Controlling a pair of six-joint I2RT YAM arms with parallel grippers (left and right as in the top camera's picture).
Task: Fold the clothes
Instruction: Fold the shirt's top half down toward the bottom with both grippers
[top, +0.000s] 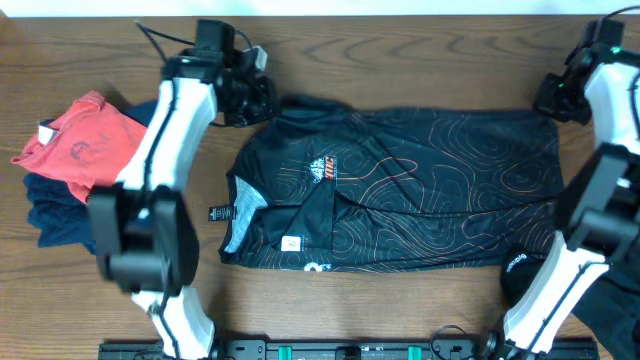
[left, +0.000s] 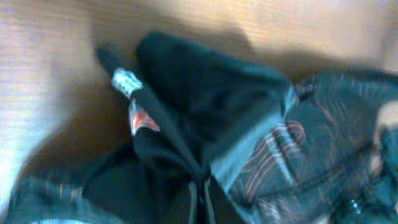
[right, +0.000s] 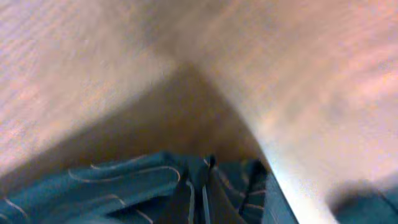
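I should next use my right gripper to carry the shirt's hem back over the shirt's open far part and down toward that fold (top: 528, 219).
A black T-shirt (top: 420, 190) with thin orange contour lines and a small logo lies spread on the wooden table, its front edge folded over. My left gripper (top: 250, 95) is at the shirt's far left corner, shut on the fabric; the pinched cloth fills the left wrist view (left: 205, 124). My right gripper (top: 556, 98) is at the shirt's far right corner, shut on the hem, which shows bunched in the right wrist view (right: 199, 183). Both wrist views are blurred.
A pile of clothes, a red one (top: 85, 140) over dark blue ones (top: 55, 210), lies at the left. A black item with white lettering (top: 520, 268) lies at the front right. Bare wood (top: 400, 60) runs along the far side.
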